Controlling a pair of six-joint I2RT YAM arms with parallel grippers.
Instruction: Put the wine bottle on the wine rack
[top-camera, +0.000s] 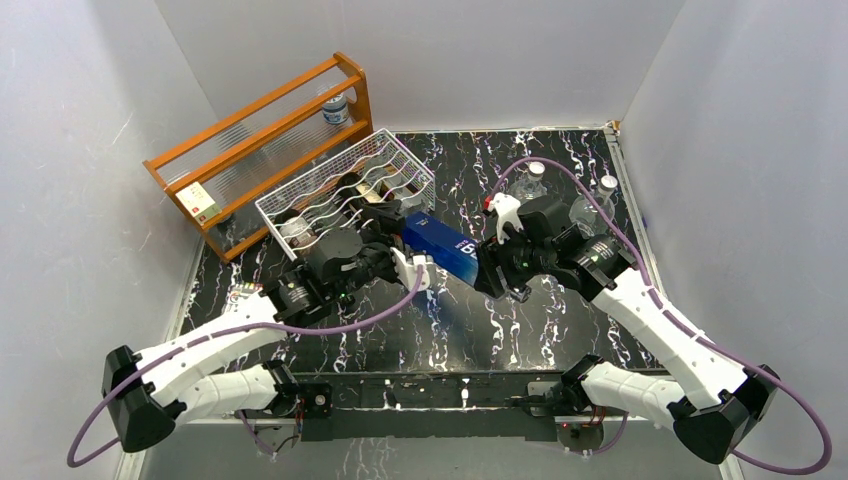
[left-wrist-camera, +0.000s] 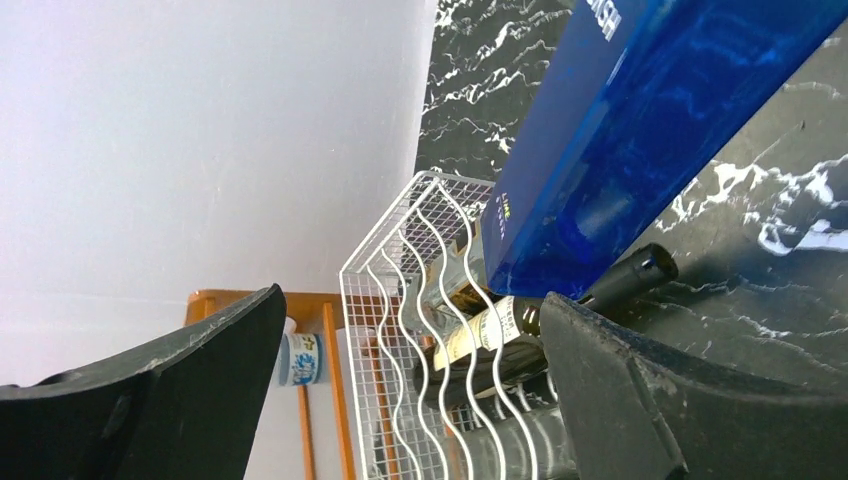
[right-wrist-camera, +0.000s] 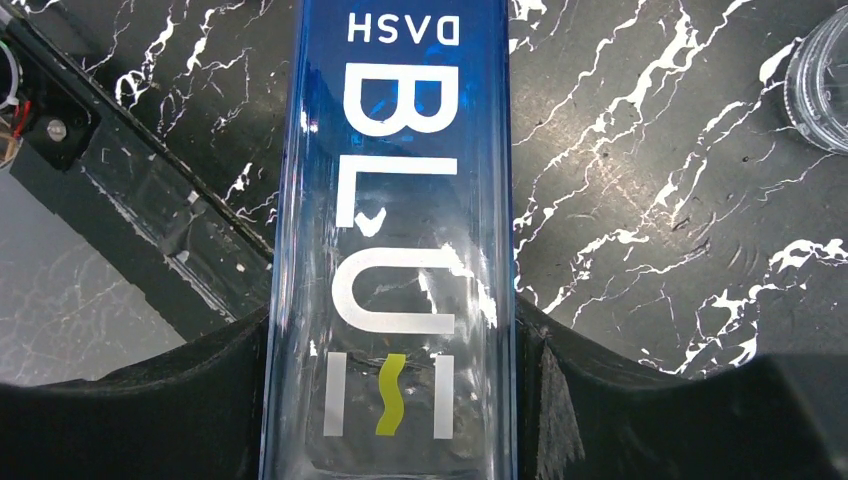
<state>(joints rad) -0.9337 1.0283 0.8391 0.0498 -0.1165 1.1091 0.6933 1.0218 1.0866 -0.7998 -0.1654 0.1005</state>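
Note:
The rack's end (top-camera: 402, 175) beside the labelled bottle is bare, so I will move my right gripper outward, to the left in the top view, and release the blue bottle there.
The wine bottle (top-camera: 440, 243) is a square blue glass one with white lettering. It hangs level above the table, and my right gripper (top-camera: 487, 265) is shut on one end of it. In the right wrist view the bottle (right-wrist-camera: 400, 200) fills the gap between the black fingers (right-wrist-camera: 200, 400). Its other end (left-wrist-camera: 640, 120) reaches the near corner of the white wire wine rack (top-camera: 335, 165). My left gripper (top-camera: 405, 248) stands open beside that end, holding nothing. Through its wide gap (left-wrist-camera: 410, 300) I see the rack (left-wrist-camera: 380, 250) with a dark labelled bottle (left-wrist-camera: 490, 330) lying in a cradle.
An orange wooden shelf (top-camera: 260, 130) stands behind the rack at the back left, with a small jar (top-camera: 336, 108) on it. Clear glass bottles (top-camera: 535, 175) (top-camera: 600, 200) stand at the back right. White walls close in the left, back and right sides.

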